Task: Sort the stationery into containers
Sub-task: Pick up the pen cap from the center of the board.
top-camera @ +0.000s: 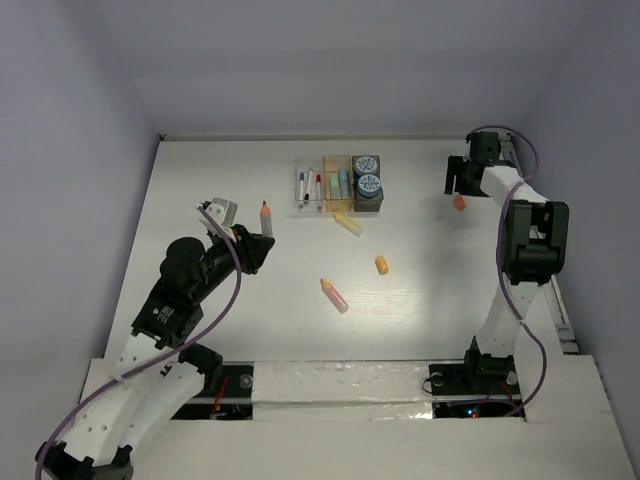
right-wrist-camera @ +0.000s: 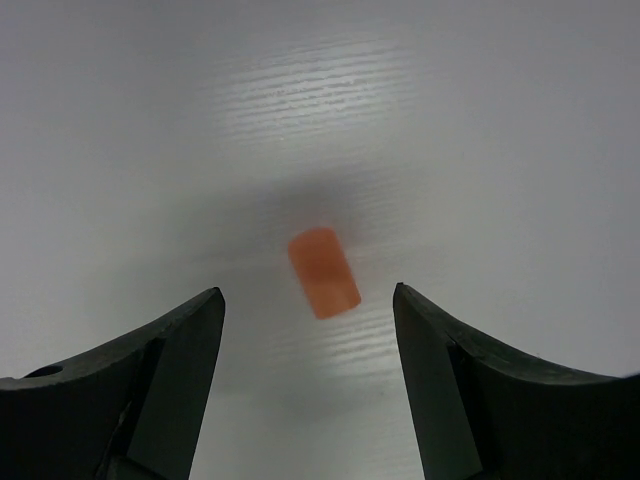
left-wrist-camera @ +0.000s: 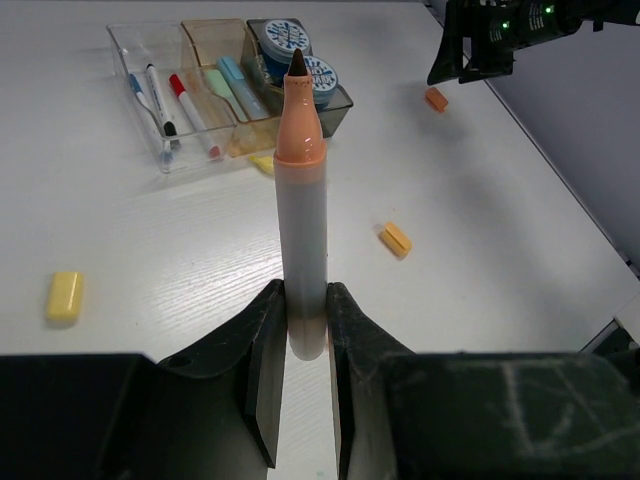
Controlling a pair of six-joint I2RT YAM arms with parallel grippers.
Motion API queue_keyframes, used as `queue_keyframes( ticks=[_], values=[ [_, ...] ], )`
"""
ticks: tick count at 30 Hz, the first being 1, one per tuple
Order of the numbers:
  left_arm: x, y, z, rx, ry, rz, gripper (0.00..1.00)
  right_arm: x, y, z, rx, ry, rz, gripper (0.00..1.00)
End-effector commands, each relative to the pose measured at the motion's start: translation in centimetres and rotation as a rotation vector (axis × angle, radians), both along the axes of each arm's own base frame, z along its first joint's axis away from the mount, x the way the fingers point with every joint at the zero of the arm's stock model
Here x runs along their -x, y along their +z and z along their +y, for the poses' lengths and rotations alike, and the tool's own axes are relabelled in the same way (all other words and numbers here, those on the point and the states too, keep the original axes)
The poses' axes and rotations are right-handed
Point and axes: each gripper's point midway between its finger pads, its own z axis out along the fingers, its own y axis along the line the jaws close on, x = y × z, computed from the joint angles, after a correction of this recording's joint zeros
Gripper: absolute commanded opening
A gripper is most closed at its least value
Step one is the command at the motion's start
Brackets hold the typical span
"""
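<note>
My right gripper will go down onto the small orange cap (right-wrist-camera: pixel 323 272) next. One finger will go along each long side of it.
My left gripper (left-wrist-camera: pixel 305 320) is shut on the lower end of an uncapped white marker with an orange collar (left-wrist-camera: pixel 302 200) and holds it upright above the table; it also shows in the top view (top-camera: pixel 266 218). My right gripper (right-wrist-camera: pixel 308 300) is open, its jaws either side of and above a small orange cap (right-wrist-camera: pixel 323 272) lying on the table at the far right (top-camera: pixel 459 203). The three joined containers (top-camera: pixel 330 160) stand at the back: the clear one (left-wrist-camera: pixel 122 42) holds thin pens, the orange one (left-wrist-camera: pixel 200 28) pastel markers, the dark grey one (left-wrist-camera: pixel 342 102) two blue-white rolls.
A yellow marker (top-camera: pixel 348 224) lies just in front of the bins. A small orange-yellow bit (top-camera: pixel 381 265) and a pink-orange marker (top-camera: pixel 334 295) lie mid-table. A yellow eraser-like bit (left-wrist-camera: pixel 65 296) lies beneath my left gripper, hidden in the top view. Walls close in the table's left, back and right.
</note>
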Motion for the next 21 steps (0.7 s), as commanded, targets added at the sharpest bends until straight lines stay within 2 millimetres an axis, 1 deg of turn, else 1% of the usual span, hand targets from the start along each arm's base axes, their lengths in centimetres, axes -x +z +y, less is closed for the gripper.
queue_keyframes(
  ticks=[1, 2, 3, 5, 7, 8, 10, 11, 12, 13, 15, 17, 21],
  values=[
    [0.1, 2.8, 0.3, 0.017, 0.013, -0.08, 0.0, 0.2, -1.4, -1.0, -0.016, 0.136, 0.09, 0.74],
    [0.1, 2.8, 0.4, 0.017, 0.017, -0.08, 0.0, 0.0, -1.7, -0.7, -0.034, 0.15, 0.092, 0.74],
    [0.1, 2.8, 0.2, 0.015, 0.011, -0.08, 0.0, -0.1, -1.8, 0.2, -0.091, 0.191, 0.083, 0.74],
    [0.2, 2.7, 0.0, 0.013, 0.005, -0.077, 0.0, -0.2, -2.6, 0.8, -0.118, 0.221, 0.096, 0.73],
    [0.2, 2.7, -0.2, 0.011, -0.003, -0.075, 0.0, -0.3, -3.2, 0.4, -0.106, 0.207, 0.114, 0.72],
    [0.2, 2.7, -0.3, 0.01, -0.003, -0.074, 0.0, -0.3, -3.9, 0.1, -0.097, 0.196, 0.127, 0.7],
    [0.2, 2.7, -0.1, 0.009, 0.006, -0.074, 0.0, -0.4, -4.3, -0.2, -0.083, 0.195, 0.138, 0.68],
    [0.1, 2.7, 0.0, 0.009, 0.009, -0.075, 0.0, -0.4, -4.8, -0.2, -0.082, 0.19, 0.147, 0.67],
    [0.1, 2.7, 0.0, 0.007, 0.012, -0.073, 0.0, -0.5, -4.9, -0.3, -0.081, 0.184, 0.149, 0.65],
    [0.0, 2.6, 0.0, 0.006, 0.012, -0.073, 0.0, -0.6, -5.0, -0.3, -0.084, 0.183, 0.152, 0.6],
    [0.0, 2.5, -0.1, 0.004, 0.01, -0.07, 0.0, -0.8, -5.4, -0.2, -0.09, 0.183, 0.157, 0.58],
    [-0.1, 2.5, -0.1, 0.004, 0.013, -0.068, 0.0, -0.8, -5.6, -0.3, -0.088, 0.181, 0.168, 0.48],
    [-0.2, 2.4, -0.1, 0.001, 0.016, -0.065, 0.0, -1.0, -5.8, -0.1, -0.107, 0.173, 0.182, 0.46]
  ],
)
